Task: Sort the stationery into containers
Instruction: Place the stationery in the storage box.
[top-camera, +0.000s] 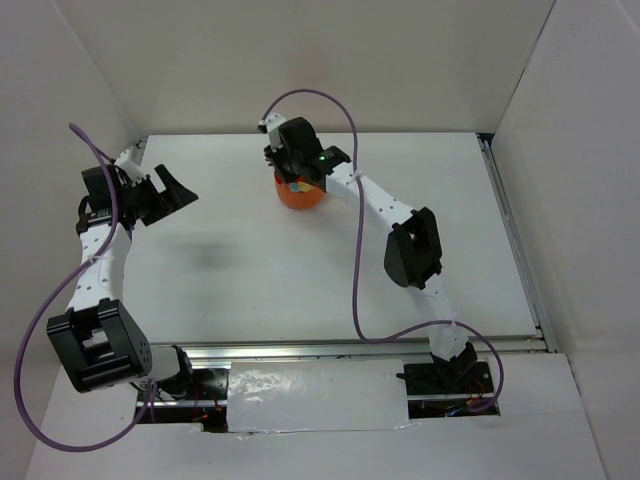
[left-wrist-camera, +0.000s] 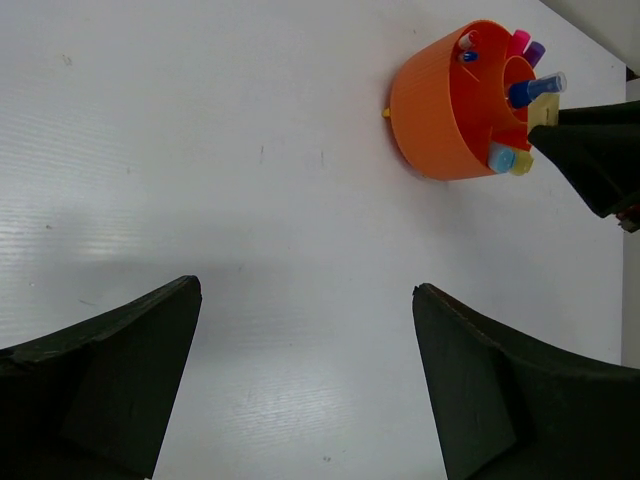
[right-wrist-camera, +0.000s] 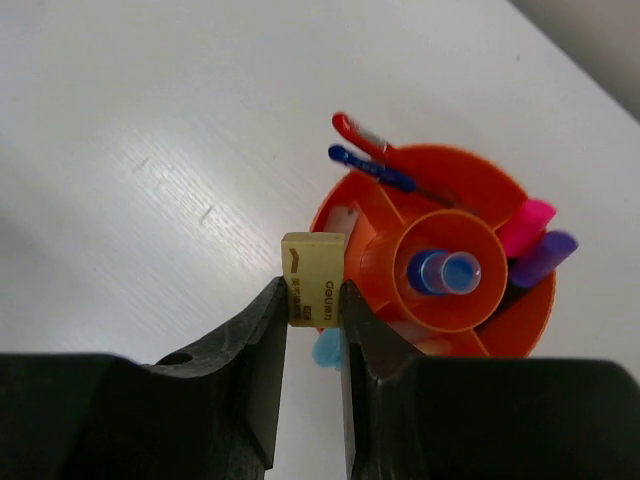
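The right gripper edges down past the pot's rim next, over the pot's section with the white piece, to release the eraser, as it still hangs above.
The orange pot stands on the white table, also seen from above and in the left wrist view. My right gripper hangs over its near rim, shut on a tan eraser. A blue-capped bottle stands in the central tube. A pink highlighter, a purple marker, a red pen and a blue pen stand in the compartments. A light blue piece shows under the fingers. My left gripper is open and holds nothing, far to the left.
White walls close in the table at the back and on both sides. A metal rail runs along the right edge. The right arm's forearm stretches diagonally across the table toward the pot.
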